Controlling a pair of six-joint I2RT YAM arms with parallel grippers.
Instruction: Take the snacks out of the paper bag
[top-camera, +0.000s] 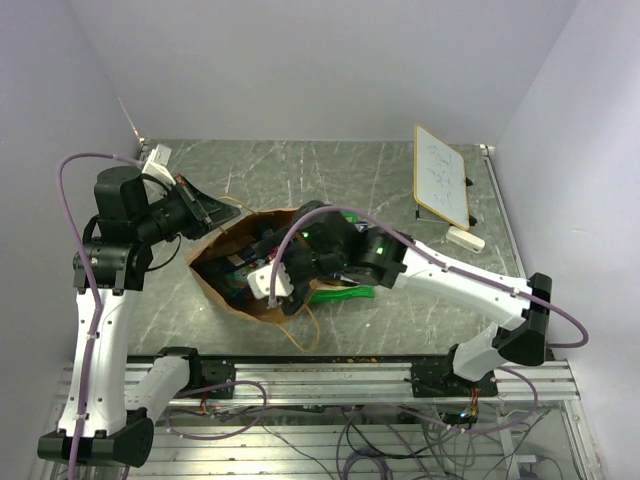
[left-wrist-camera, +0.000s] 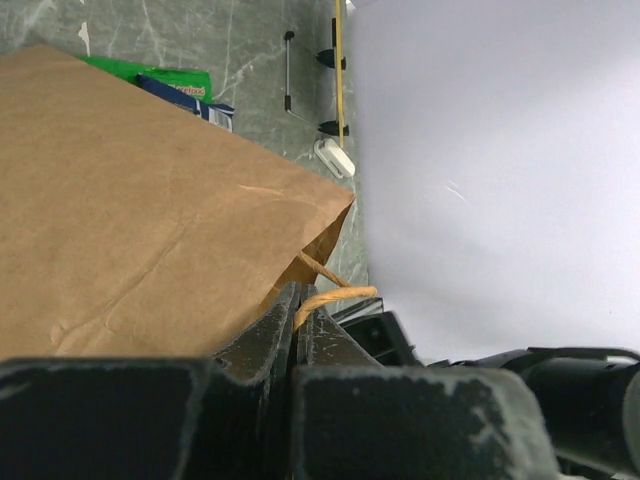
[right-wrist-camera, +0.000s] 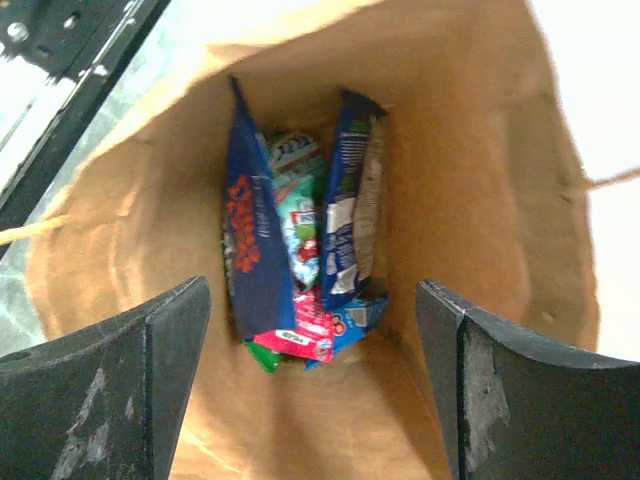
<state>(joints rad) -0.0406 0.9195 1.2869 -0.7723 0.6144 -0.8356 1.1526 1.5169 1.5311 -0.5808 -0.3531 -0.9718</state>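
I will next move my right gripper down and to the left in the top view, into the bag (top-camera: 262, 306), to the edge of the dark blue packet that stands up toward its fingers.
The brown paper bag (top-camera: 262, 306) stands upright mid-table, mouth held open. My left gripper (top-camera: 213, 210) is shut on the bag's paper handle (left-wrist-camera: 335, 297), fingers pressed together (left-wrist-camera: 297, 300). My right gripper (top-camera: 247, 268) is open at the bag's mouth, looking inside; its fingers (right-wrist-camera: 120, 380) stand wide apart with nothing between them (right-wrist-camera: 310, 400). Inside at the bag's far end lie several snacks: a dark blue packet (right-wrist-camera: 255, 250), a second blue packet (right-wrist-camera: 350, 210), a teal one (right-wrist-camera: 298, 200) and a red one (right-wrist-camera: 300, 332). A green packet (top-camera: 340, 293) lies outside, beside the bag.
A white framed board (top-camera: 441, 175) stands at the back right with a small white block (top-camera: 465, 239) in front of it. A loose bag handle (top-camera: 305, 330) trails toward the near table edge. Green and blue packets (left-wrist-camera: 170, 82) show beyond the bag in the left wrist view.
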